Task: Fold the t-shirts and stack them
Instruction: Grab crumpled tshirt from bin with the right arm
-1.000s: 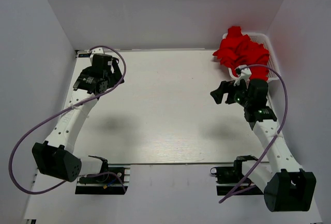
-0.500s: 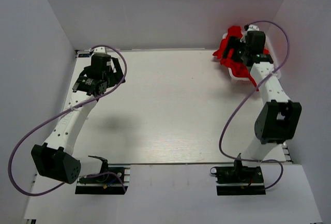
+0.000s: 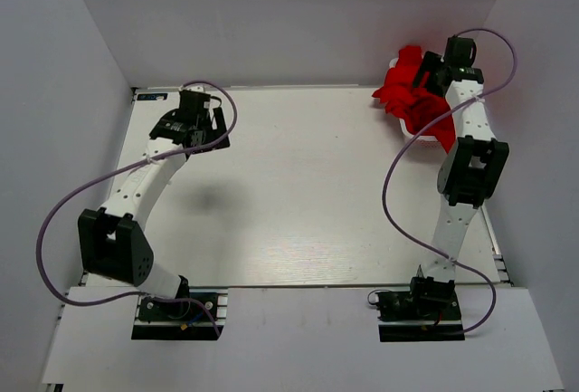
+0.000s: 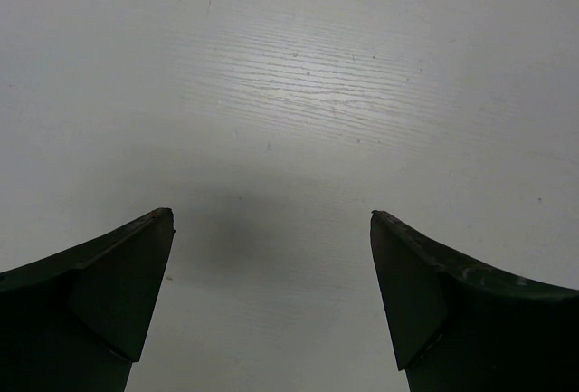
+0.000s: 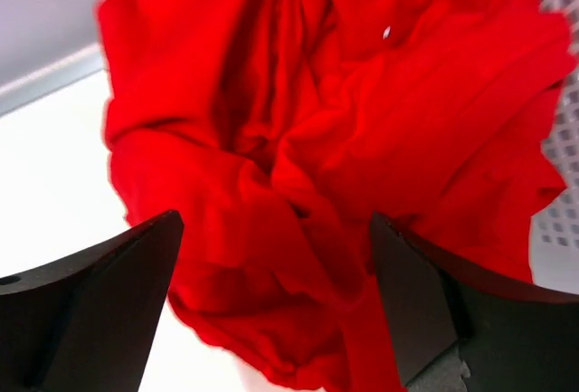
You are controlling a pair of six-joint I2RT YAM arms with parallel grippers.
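A raised fold of the red heap is below my right gripper, between its spread fingers. I should lower the gripper onto it and close.
A heap of crumpled red t-shirts [image 3: 412,93] fills a white basket [image 3: 470,73] at the table's far right corner. In the right wrist view the red cloth [image 5: 317,157] fills the frame, spilling over the basket's edge. My right gripper [image 3: 432,68] hovers over the heap, open, with its fingers [image 5: 109,292] spread either side of the cloth and holding nothing. My left gripper [image 3: 194,129] is open and empty above the bare white table [image 4: 298,93] at the far left.
The white basket's mesh wall [image 5: 565,138] shows at the right of the right wrist view. White enclosure walls close in the table on the left, back and right. The arm bases sit at the near edge.
My right arm has swung from the table's right side out over the basket of red shirts. My left arm has shifted a little to the right and forward.
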